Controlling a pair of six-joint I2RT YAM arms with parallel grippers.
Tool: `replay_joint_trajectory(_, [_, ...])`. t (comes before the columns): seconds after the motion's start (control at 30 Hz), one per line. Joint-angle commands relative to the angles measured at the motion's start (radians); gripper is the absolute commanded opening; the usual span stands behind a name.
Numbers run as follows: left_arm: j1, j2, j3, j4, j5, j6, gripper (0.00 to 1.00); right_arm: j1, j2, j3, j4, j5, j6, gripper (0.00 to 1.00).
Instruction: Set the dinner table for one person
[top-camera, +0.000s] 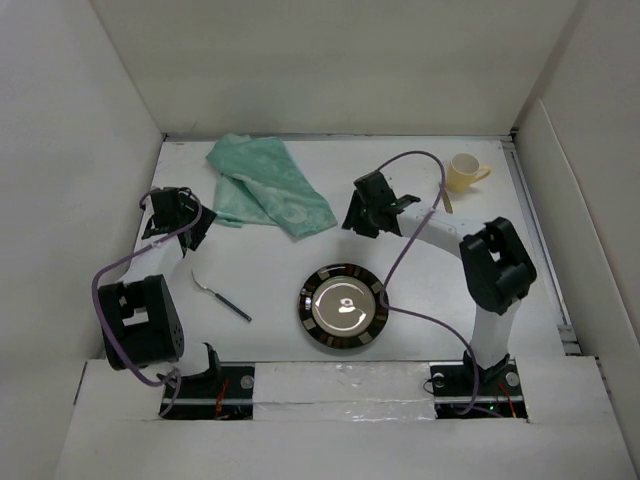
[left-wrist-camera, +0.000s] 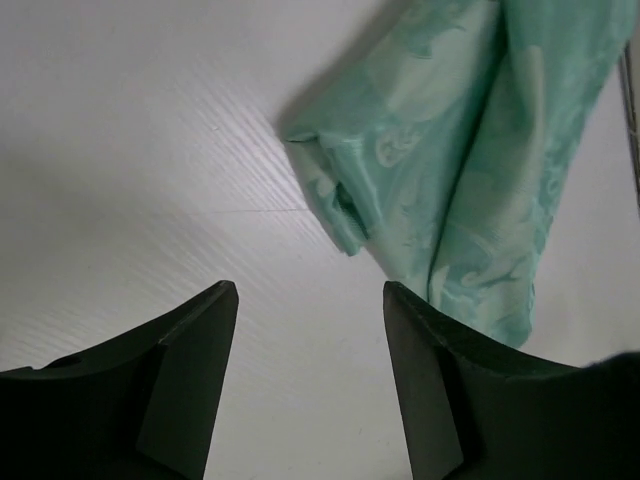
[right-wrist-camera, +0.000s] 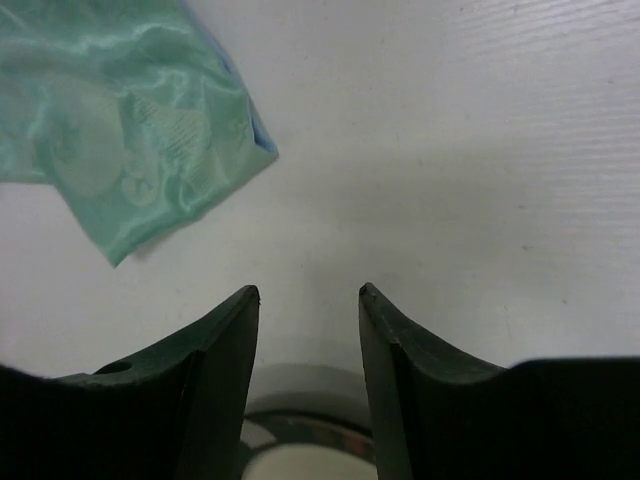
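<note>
My right gripper should next go down to the left in the top view, toward the placemat's blue-hemmed corner (top-camera: 332, 221) (right-wrist-camera: 265, 148) below it, with its fingers on both sides of the hem.
The white dinner table (top-camera: 270, 280) holds a crumpled mint-green cloth placemat (top-camera: 268, 186) at the back left, a black-rimmed plate (top-camera: 343, 307) near the front middle, a fork with a dark handle (top-camera: 222, 298) to the plate's left and a pale yellow mug (top-camera: 465, 172) at the back right. My left gripper (top-camera: 192, 228) is open and empty just left of the placemat (left-wrist-camera: 470, 170). My right gripper (top-camera: 362, 222) is open and empty above the table between the placemat (right-wrist-camera: 120, 140) and the plate (right-wrist-camera: 305, 445).
White walls enclose the table on the left, back and right. Purple cables loop from both arms; the right arm's cable hangs over the plate's right side (top-camera: 395, 300). A small tan utensil (top-camera: 448, 203) lies beside the mug.
</note>
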Motion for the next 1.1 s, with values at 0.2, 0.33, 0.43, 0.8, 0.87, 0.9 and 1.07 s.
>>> replay_joint_trajectory(0.2, [0.045,0.166,0.048,0.154,0.101,-0.208,0.6,0.022,0.198,0.195,0.026,0.07,0.197,0.54])
replay_joint_trajectory(0.33, [0.045,0.243,0.093,0.175,0.095,-0.249,0.6,0.022,0.244,0.237,0.007,0.062,0.232,0.54])
replay_joint_trajectory(0.43, [0.045,0.287,0.12,0.177,0.087,-0.257,0.58,0.022,0.279,0.267,-0.013,0.065,0.255,0.52])
replay_joint_trajectory(0.8, [0.045,0.363,0.18,0.172,0.082,-0.277,0.47,0.022,0.353,0.364,-0.033,0.05,0.278,0.39])
replay_joint_trajectory(0.87, [0.045,0.376,0.202,0.172,0.087,-0.278,0.43,0.022,0.368,0.375,-0.032,0.048,0.277,0.35])
replay_joint_trajectory(0.9, [0.045,0.398,0.209,0.163,0.085,-0.278,0.42,0.022,0.375,0.388,-0.039,0.045,0.277,0.34])
replay_joint_trajectory(1.07, [0.045,0.433,0.219,0.157,0.081,-0.289,0.36,0.022,0.394,0.399,-0.023,0.021,0.28,0.32])
